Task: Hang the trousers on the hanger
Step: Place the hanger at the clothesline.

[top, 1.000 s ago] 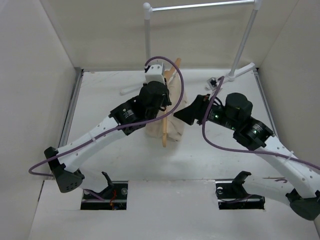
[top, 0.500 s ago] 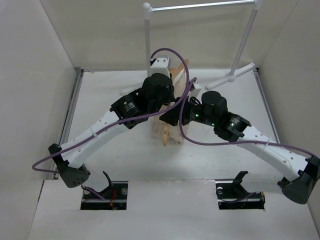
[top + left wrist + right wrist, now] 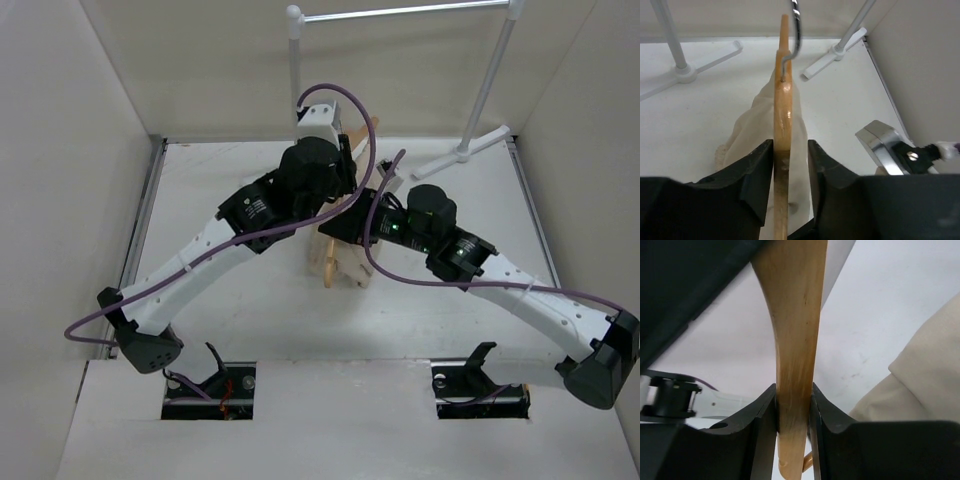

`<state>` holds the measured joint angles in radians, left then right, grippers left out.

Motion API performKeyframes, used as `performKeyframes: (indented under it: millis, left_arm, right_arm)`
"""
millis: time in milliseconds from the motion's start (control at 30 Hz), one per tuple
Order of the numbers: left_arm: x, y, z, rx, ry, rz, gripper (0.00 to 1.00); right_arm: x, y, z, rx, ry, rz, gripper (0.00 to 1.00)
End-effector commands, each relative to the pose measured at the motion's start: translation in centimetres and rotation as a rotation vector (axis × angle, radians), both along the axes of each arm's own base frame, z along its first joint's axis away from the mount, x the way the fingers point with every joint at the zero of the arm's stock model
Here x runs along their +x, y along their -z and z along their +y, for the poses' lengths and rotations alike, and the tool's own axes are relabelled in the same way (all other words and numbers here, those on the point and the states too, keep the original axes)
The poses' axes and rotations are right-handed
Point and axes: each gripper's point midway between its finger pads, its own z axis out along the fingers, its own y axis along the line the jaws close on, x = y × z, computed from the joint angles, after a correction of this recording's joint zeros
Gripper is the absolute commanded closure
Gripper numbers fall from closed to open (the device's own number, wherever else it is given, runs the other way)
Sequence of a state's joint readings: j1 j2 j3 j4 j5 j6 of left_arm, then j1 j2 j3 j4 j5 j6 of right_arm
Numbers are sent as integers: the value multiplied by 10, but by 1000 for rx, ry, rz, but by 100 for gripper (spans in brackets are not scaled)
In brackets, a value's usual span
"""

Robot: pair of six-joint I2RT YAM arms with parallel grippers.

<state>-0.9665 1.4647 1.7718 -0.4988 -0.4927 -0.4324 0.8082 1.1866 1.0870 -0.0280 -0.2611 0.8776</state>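
The trousers already hang over the hanger, so next I should raise my right gripper outward, set the hanger's metal hook over the rack's top bar [image 3: 440, 9] and release.
The wooden hanger [image 3: 328, 272] stands tilted at the table's middle, with the beige trousers [image 3: 346, 262] draped over it. In the left wrist view the hanger [image 3: 782, 100] is edge-on, metal hook [image 3: 796, 20] on top, and the trousers [image 3: 747, 135] hang on both sides. My left gripper [image 3: 790, 145] straddles the hanger; the bar touches one finger, and a gap with cloth behind shows beside the other. In the top view the left gripper [image 3: 332, 200] is above the hanger. My right gripper [image 3: 792, 390] is shut on the hanger's arm [image 3: 795, 315], with the trousers [image 3: 920, 375] to its right. It shows at mid-table [image 3: 340, 228].
A white garment rack [image 3: 400, 12] stands at the back, its feet [image 3: 470, 150] on the table's far part; they also show in the left wrist view [image 3: 685, 72]. White walls enclose the table on three sides. The right arm's wrist [image 3: 885, 145] is close beside the left gripper.
My right arm has swung left to the hanger and closed on its arm. My left arm has risen slightly and moved back. The trousers hang more bunched.
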Motion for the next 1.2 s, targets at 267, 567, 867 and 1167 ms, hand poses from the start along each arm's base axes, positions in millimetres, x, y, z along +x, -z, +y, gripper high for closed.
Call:
performKeyframes:
  millis: [267, 567, 867, 1167]
  left_arm:
    - [-9, -123, 36, -345, -3, -230, 46]
    - [-6, -127, 125, -403, -210, -311, 47]
    - [15, -4, 146, -242, -325, -76, 47]
    - [7, 92, 149, -190, -336, 115, 47]
  right_arm:
    - [16, -80, -24, 217, 18, -112, 82]
    - [54, -113, -56, 241, 88, -171, 83]
    - [142, -152, -101, 271, 266, -203, 84]
    - [233, -157, -139, 299, 385, -166, 84]
